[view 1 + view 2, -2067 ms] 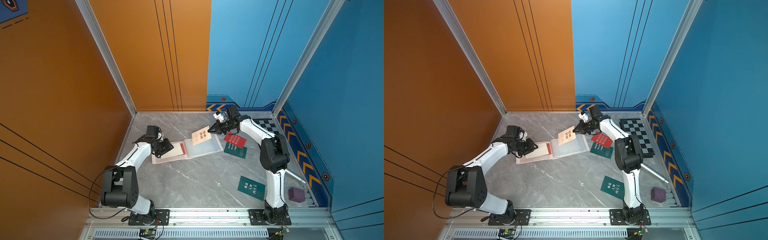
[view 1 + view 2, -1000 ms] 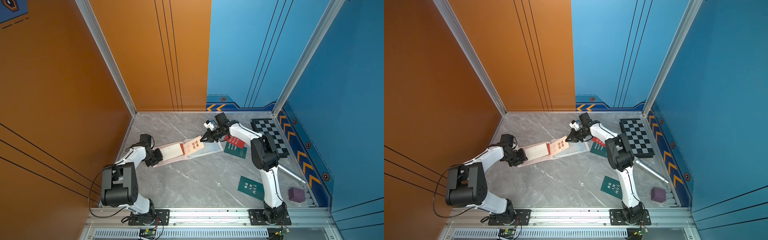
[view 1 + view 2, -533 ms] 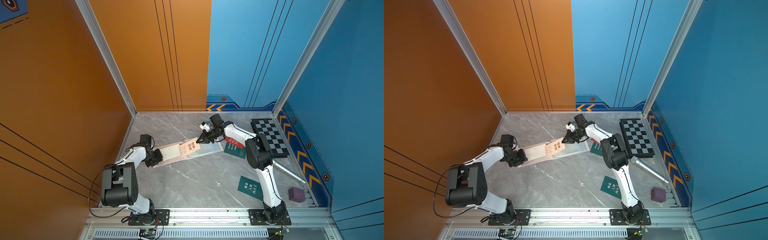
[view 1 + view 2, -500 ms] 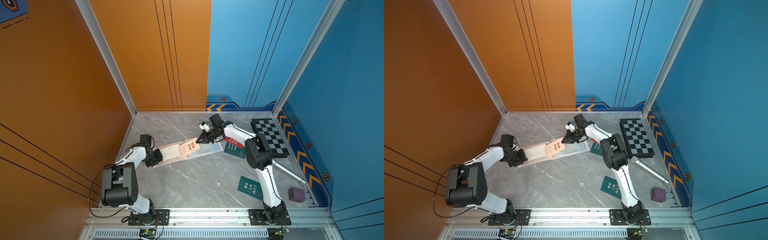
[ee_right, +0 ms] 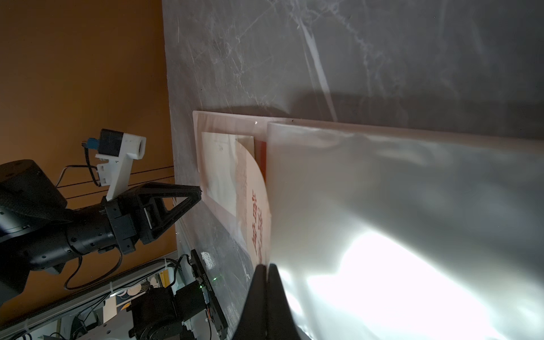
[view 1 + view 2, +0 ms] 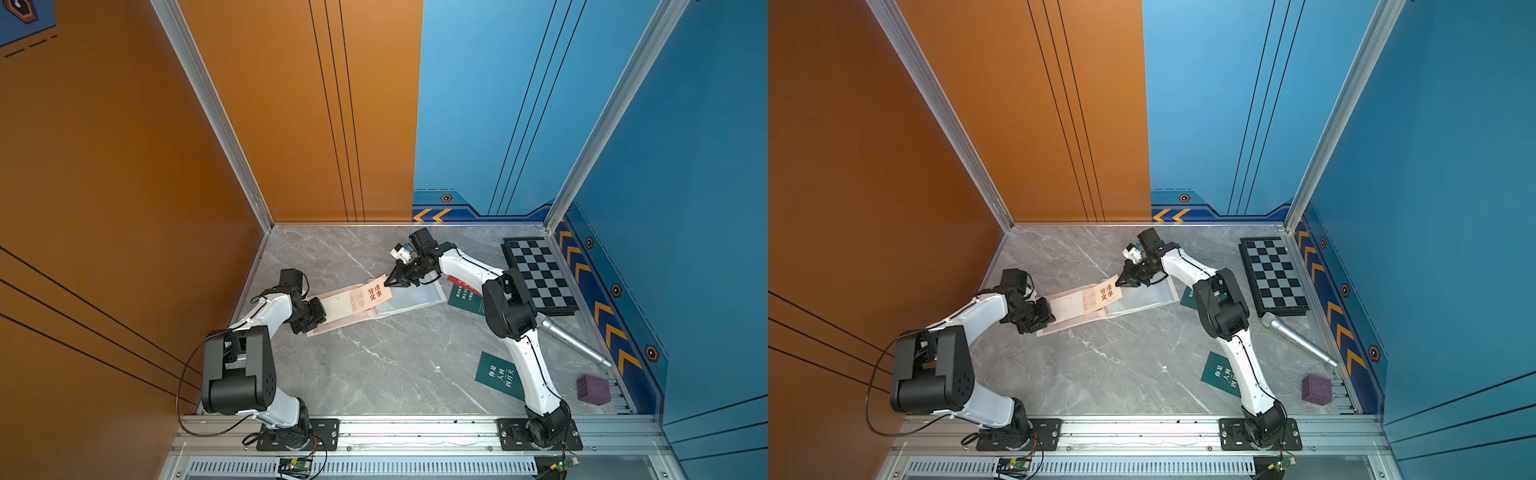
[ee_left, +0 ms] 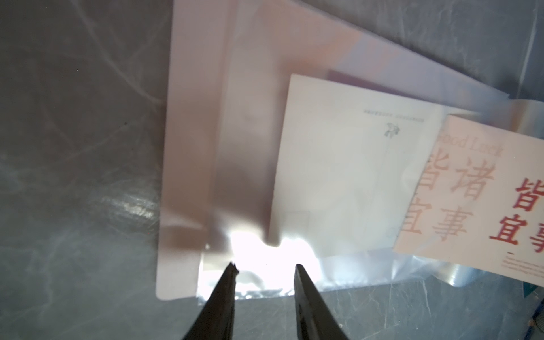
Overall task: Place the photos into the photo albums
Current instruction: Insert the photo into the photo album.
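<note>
Next, my right gripper slides down toward the white card inside and releases the photo's corner, since only one end of the cream photo (image 6: 376, 293) is under the clear sleeve.
The photo album (image 6: 340, 320) lies open on the grey floor, its clear sleeve pages (image 5: 382, 191) spread to the right. My right gripper (image 6: 390, 284) is shut on a corner of a cream photo (image 6: 376, 293) printed with red characters. The photo lies slanted over the album's left page (image 7: 188, 176), one end under a clear sleeve. A white card (image 7: 338, 176) sits inside that sleeve. My left gripper (image 7: 265, 266) is at the album's near left edge, jaws apart, tips on the clear sleeve's rim. A dark green photo (image 6: 496, 376) lies by the right arm's base. Another green photo (image 6: 465, 297) and a red one (image 6: 461, 284) lie beside the album.
A black-and-white checkerboard (image 6: 540, 276) lies at the back right. A silver microphone (image 6: 575, 343) and a purple cube (image 6: 593, 388) are along the right wall. Orange and blue walls close in the floor on three sides.
My right gripper has carried the cream photo a little further left over the album's left page. The left gripper has stayed at the album's edge.
</note>
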### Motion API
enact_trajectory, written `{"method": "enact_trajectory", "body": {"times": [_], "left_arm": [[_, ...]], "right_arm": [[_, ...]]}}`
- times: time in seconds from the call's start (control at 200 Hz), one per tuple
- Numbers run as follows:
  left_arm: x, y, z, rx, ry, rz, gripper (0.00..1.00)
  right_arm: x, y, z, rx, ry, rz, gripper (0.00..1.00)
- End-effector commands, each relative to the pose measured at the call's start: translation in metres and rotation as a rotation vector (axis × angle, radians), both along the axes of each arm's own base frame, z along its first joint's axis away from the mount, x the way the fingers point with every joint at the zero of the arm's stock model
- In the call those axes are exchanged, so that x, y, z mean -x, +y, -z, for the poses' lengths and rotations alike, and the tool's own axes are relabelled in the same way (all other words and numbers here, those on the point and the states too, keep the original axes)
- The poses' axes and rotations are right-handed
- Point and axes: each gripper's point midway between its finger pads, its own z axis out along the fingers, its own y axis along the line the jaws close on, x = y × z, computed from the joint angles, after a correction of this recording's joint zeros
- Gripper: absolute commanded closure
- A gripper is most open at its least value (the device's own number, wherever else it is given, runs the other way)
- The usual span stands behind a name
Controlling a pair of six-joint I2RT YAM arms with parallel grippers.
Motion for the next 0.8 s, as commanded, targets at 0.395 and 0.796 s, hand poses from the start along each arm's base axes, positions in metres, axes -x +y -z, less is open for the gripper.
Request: {"method": "enact_trajectory", "body": {"times": [0.395,0.796], "left_arm": [[-0.003,-0.014,-0.016,0.041,-0.045,0.047,0.65],[-0.004,-0.021,-0.017,0.052,-0.05,0.068,0.65]], "right_arm": [[0.021,0.065,0.017,0.048,-0.016,-0.033,0.85],[0.04,0.08,0.013,0.065,-0.025,-0.064,0.73]]}}
